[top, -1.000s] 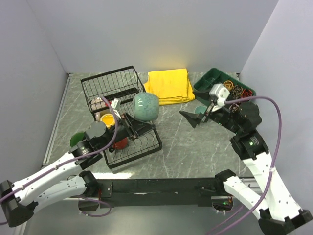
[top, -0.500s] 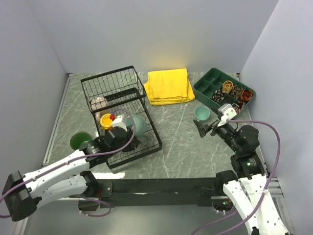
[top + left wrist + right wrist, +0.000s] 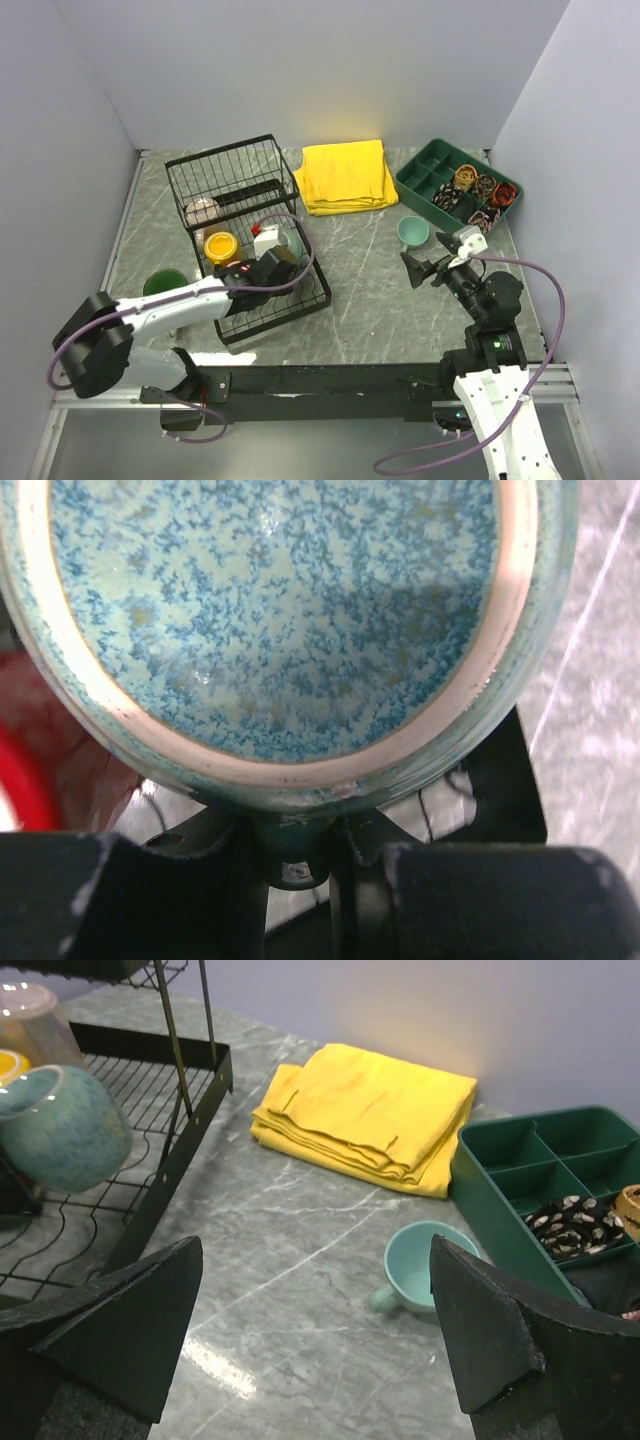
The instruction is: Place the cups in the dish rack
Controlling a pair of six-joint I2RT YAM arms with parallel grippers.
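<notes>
My left gripper comes down next to set the speckled teal cup onto the slotted tray beside the yellow cup and lets go of it, since that tray lies below.
My left gripper [image 3: 278, 263] is shut on the handle [image 3: 295, 852] of a speckled teal cup [image 3: 270, 620]. It holds the cup low over the slotted tray of the black dish rack [image 3: 312, 300]; the cup also shows in the right wrist view [image 3: 60, 1125]. A yellow cup [image 3: 220, 245], a beige cup [image 3: 203, 210] and a red cup [image 3: 15, 790] are in the rack. A dark green cup [image 3: 163, 285] stands on the table left of the rack. A plain teal cup [image 3: 430, 1265] stands on the table. My right gripper [image 3: 310, 1345] is open and empty, just short of it.
A folded yellow cloth [image 3: 345, 175] lies at the back middle. A green divided tray [image 3: 430, 175] with small rolled items stands at the back right. Grey walls close in the table on three sides.
My left arm has brought the speckled teal cup down from high above the rack into the slotted tray. My right gripper has drawn back and lowered, staying open.
</notes>
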